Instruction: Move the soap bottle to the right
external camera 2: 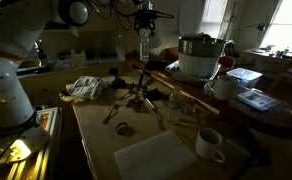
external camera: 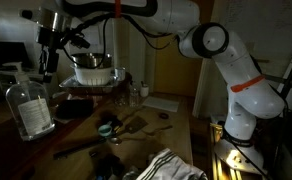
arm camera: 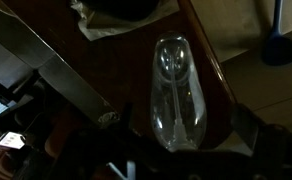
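Observation:
The soap bottle's narrow top is just outward of the robot's gripper, so the gripper will next move outward with its open fingers around the bottle's top.
The soap bottle (external camera: pixel 31 110) is tall and clear and stands upright at the near end of the dark wooden table. It also shows in an exterior view (external camera 2: pixel 144 46) and from above in the wrist view (arm camera: pixel 178 95). My gripper (external camera: pixel 48 68) hangs just above and beside the bottle's top in both exterior views (external camera 2: pixel 144 28). In the wrist view the gripper (arm camera: pixel 176 135) is open. Its dark fingers stand apart on either side of the bottle's upper part. I see no contact with the bottle.
A wide metal pot (external camera: pixel 93 70) (external camera 2: pixel 198 55) stands on a raised tray behind the bottle. A plastic water bottle (external camera: pixel 136 93), tools (external camera 2: pixel 136 100), a crumpled cloth (external camera 2: pixel 86 87), a white mug (external camera 2: pixel 208 143) and a sheet of paper (external camera 2: pixel 156 158) lie on the table.

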Robot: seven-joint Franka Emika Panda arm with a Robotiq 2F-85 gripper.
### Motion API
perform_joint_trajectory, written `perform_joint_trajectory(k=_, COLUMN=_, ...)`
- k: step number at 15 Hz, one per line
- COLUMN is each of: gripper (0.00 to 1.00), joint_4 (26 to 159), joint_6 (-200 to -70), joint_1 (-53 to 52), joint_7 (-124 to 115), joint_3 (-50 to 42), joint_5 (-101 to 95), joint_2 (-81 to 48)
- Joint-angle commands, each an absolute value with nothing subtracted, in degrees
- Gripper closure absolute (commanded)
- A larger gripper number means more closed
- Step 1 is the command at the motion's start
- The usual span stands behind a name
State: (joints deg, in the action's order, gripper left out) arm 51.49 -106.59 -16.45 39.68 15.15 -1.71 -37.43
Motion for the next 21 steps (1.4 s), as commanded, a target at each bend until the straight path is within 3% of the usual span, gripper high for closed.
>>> perform_joint_trajectory(k=1, gripper=0.00, joint_4=47.12, joint_6=-108.54, joint_1=-17.99, joint_7=41.51, joint_3=15.89, joint_5=-1.96, joint_2=-40.89)
perform_joint_trajectory(k=11, gripper=0.00, joint_4=44.97, joint_6=-116.49, joint_1=-19.19, joint_7=43.92, joint_3=15.67, joint_5=-3.01, joint_2=-42.89)
perform_joint_trajectory(k=13, gripper=0.15, joint_4=44.67, joint_6=-116.98, joint_1=-19.07, joint_7=43.88, joint_3=15.96, joint_5=-2.50, joint_2=-43.02)
perform_joint_trajectory(k=14, gripper=0.30, joint_4=44.49, joint_6=-116.59, joint_1=-18.86, joint_7=43.61, joint_3=16.28, joint_5=-1.91, joint_2=-43.18)
perform_joint_trajectory(k=16, gripper=0.30, joint_4=44.37, joint_6=-115.95, joint_1=-18.73, joint_7=43.38, joint_3=16.38, joint_5=-1.59, joint_2=-43.32)
perform_joint_trajectory(k=18, gripper=0.38, joint_4=44.39, joint_6=-115.79, joint_1=-18.61, joint_7=43.25, joint_3=16.51, joint_5=-1.26, joint_2=-43.38)
perform_joint_trajectory(k=19, gripper=0.31, joint_4=44.31, joint_6=-116.06, joint_1=-18.52, joint_7=43.53, joint_3=16.74, joint_5=-0.96, joint_2=-43.48)
perform_joint_trajectory(k=21, gripper=0.31, joint_4=44.24, joint_6=-116.33, joint_1=-18.50, joint_7=43.96, joint_3=16.96, joint_5=-0.89, joint_2=-43.66)
